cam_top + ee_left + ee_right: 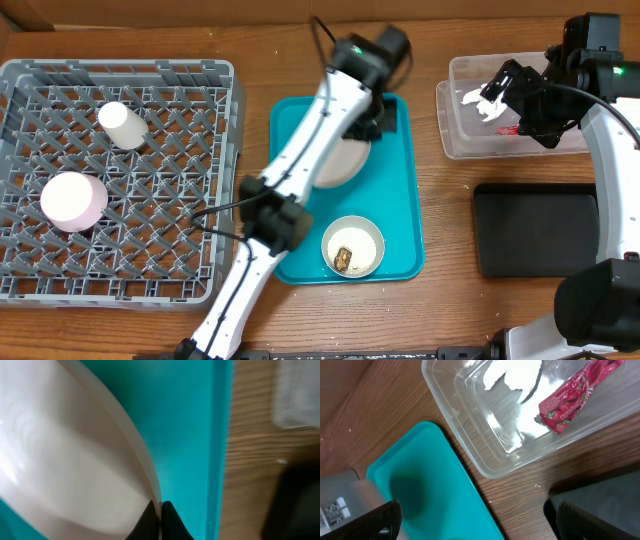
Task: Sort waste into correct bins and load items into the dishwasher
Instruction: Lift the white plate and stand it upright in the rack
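Note:
The robot's left gripper will next lift the plate (338,165) to the left in the overhead view, to empty slots (186,128) beside the white cup, then turn it upright, lower it and let go.
My left gripper (372,118) is shut on the rim of the round pale plate (338,165), which is held up above the teal tray; the left wrist view shows both fingertips (161,512) pinching the plate's edge (65,460). My right gripper (498,97) hovers open and empty over the clear tub (455,140). In the right wrist view its fingers (480,525) are spread wide, and the tub (485,455) holds the red-and-white wrapper (572,397) and white tissue (512,375). The grey-white bowl (365,235) on the teal tray holds a brown food lump (343,259).
The grey dish rack (200,130) at left holds the white cup (122,125) and the upturned pink bowl (73,200). The teal tray (400,200) lies mid-table. The black tray (535,228) sits below the tub. A few rice grains (537,486) lie on the wood.

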Tool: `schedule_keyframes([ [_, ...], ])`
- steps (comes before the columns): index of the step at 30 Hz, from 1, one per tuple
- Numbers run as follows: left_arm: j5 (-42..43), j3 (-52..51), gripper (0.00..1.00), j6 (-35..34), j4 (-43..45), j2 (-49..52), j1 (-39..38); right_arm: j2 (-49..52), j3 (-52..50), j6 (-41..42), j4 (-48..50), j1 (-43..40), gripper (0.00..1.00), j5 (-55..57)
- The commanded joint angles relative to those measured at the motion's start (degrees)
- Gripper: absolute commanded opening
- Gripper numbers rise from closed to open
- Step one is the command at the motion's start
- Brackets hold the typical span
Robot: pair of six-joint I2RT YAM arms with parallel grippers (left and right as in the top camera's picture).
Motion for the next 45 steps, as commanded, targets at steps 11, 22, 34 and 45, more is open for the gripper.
schedule_keyframes([
  [11,8.3,3.0,0.04,43.5,-0.2,-26.1,24.8,-0.4,0.0,0.2,0.3,-0.1,1.0,-0.2],
  [22,28.2,-7.7,0.04,57.6,-0.2,-24.9,43.4,-0.4,0.0,0.2,0.3,-0.1,1.0,-0.2],
  [34,45.3,-25.7,0.04,69.2,-0.2,-24.9,53.2,-0.4,0.0,0.2,0.3,-0.1,1.0,-0.2],
  [45,52.5,-34.4,0.04,72.6,-0.2,-24.9,52.0,-0.4,0.0,0.2,0.3,-0.1,1.0,-0.2],
])
